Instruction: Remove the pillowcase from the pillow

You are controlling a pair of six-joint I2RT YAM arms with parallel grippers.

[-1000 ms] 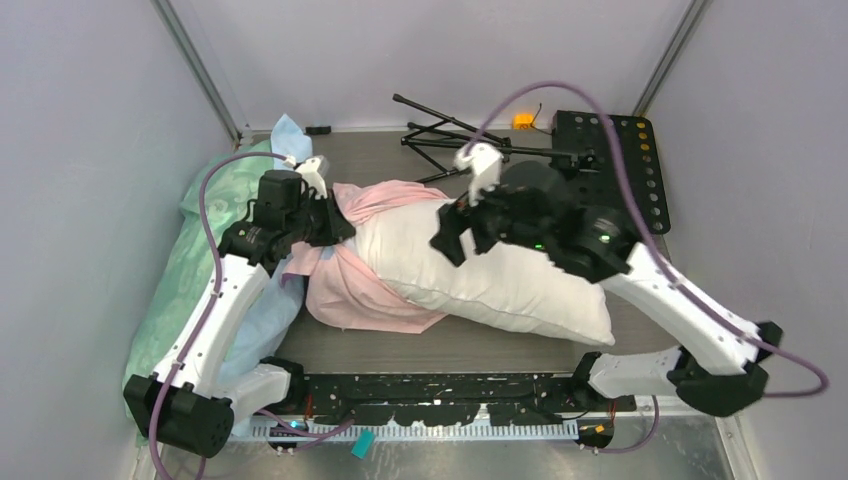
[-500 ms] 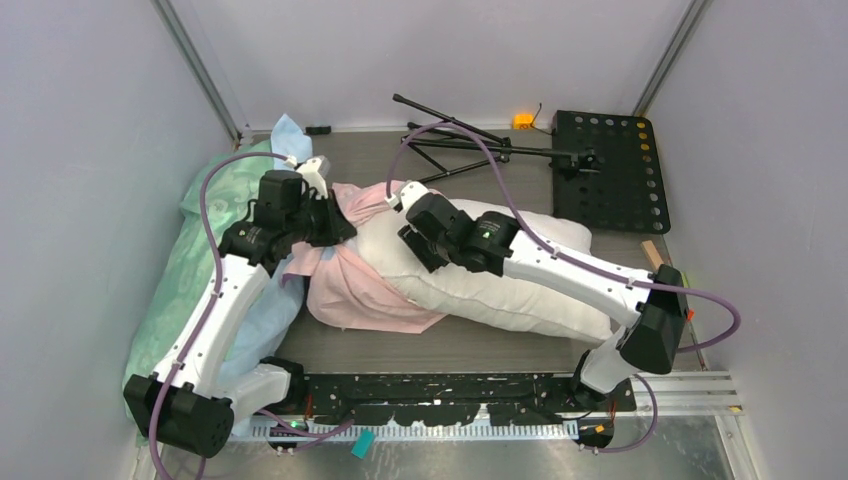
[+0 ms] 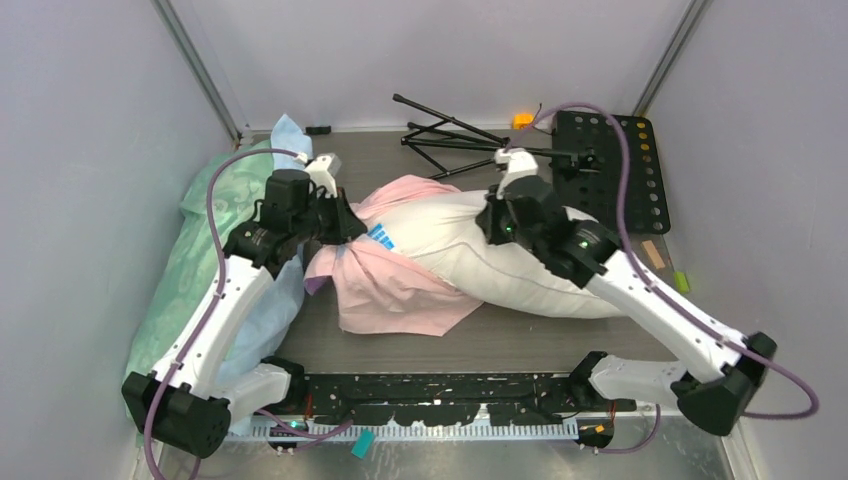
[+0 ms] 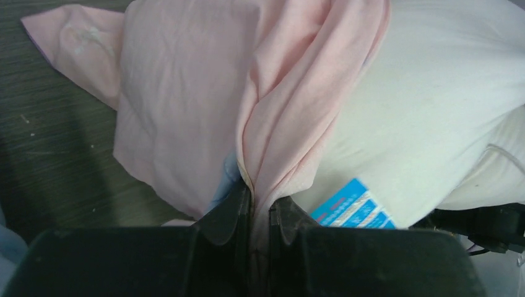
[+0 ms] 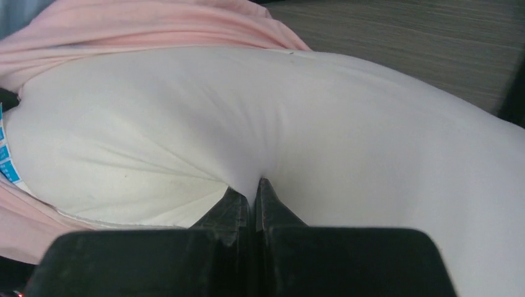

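I should next pull the pinched fold of the pillow in my right gripper up toward the black perforated plate [image 3: 615, 170] and release it there, because the pillowcase [image 3: 385, 285] is still around the tagged end.
The pale pink pillowcase [image 3: 385, 285] lies bunched over the left end of the white pillow [image 3: 450, 250], most of which is bare. My left gripper [image 3: 345, 222] is shut on a fold of the pillowcase [image 4: 186, 117] at its upper left; the fabric runs between the jaws of the left gripper [image 4: 260, 201]. A blue-printed tag [image 4: 353, 204] shows on the pillow [image 4: 433, 105] beside them. My right gripper [image 3: 490, 225] sits on the pillow's upper middle. In the right wrist view, the right gripper [image 5: 254, 185] is shut on a pinch of the white pillow [image 5: 309, 124] cloth, with pink pillowcase [image 5: 142, 25] beyond.
Mint green and light blue bedding [image 3: 195, 260] is piled along the left wall. A folded black stand [image 3: 460, 140] and a black perforated plate [image 3: 610, 165] lie at the back right. A black rail [image 3: 440, 385] runs along the near edge.
My right gripper came down on the pillow and shut on its cloth, then pulled right; the pillow slid further out of the pillowcase. The left gripper kept its hold.
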